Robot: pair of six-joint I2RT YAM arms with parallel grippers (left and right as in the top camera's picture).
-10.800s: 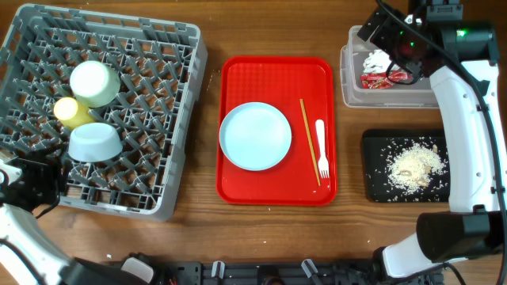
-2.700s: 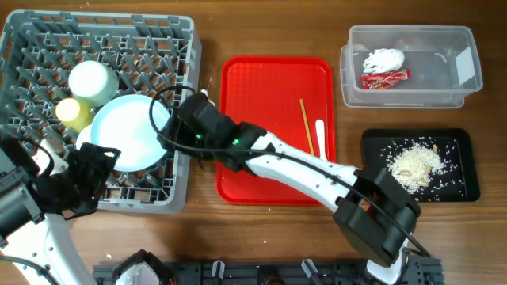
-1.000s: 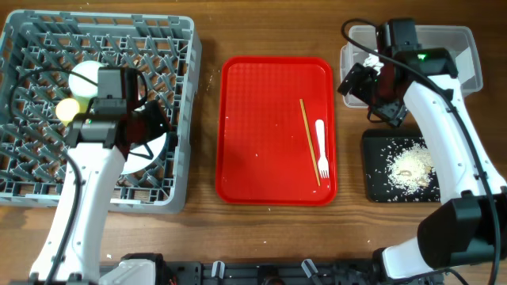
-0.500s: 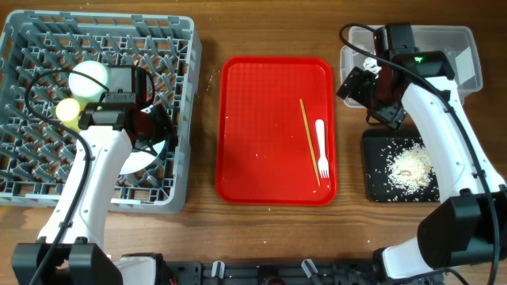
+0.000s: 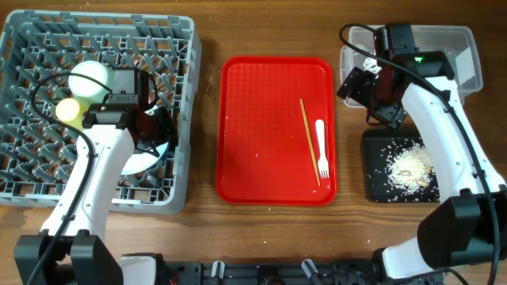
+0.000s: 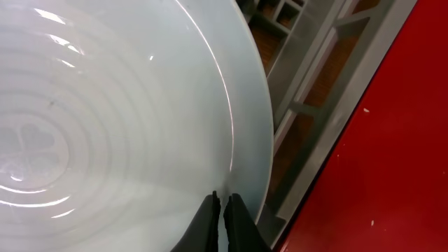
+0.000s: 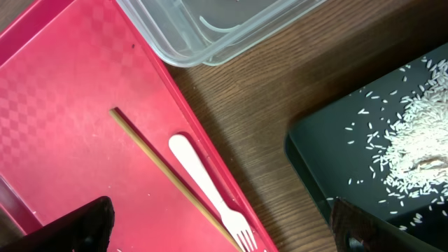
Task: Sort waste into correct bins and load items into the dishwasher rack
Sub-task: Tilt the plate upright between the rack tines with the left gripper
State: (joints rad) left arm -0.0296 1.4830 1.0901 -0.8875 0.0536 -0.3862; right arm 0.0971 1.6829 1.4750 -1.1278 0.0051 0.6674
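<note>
The left gripper moves up toward the yellow cup [image 5: 66,109] next and will open only once it is clear of the pale blue plate, as its shut fingers just press on the plate's face and don't hold its rim.
My left gripper [image 5: 149,136] [image 6: 224,204] is shut and presses on the face of the pale blue plate [image 5: 145,161] [image 6: 126,119], which leans in the right part of the grey dishwasher rack [image 5: 47,47]. A light green bowl [image 5: 87,77] and a yellow cup [image 5: 66,109] sit in the rack; the blue bowl is hidden under my arm. My right gripper [image 5: 366,95] [image 7: 217,210] is open and empty, above the gap between the black tray and the clear tub [image 5: 463,67] [image 7: 210,28]. The white fork [image 5: 321,149] [image 7: 206,185] and the chopsticks [image 5: 309,141] [image 7: 161,168] lie on the tray.
The red serving tray [image 5: 261,127] [image 7: 63,91] lies mid-table. The black tray [image 5: 379,184] [image 7: 329,147] holds rice scraps [image 5: 412,165] [image 7: 416,140]. A bit of white napkin [image 5: 370,62] shows in the tub beside my right arm; the wrapper is hidden.
My left arm has moved across and a little down to the plate, which my right arm has brought from the red tray to the rack. My right arm has moved down and a little across.
</note>
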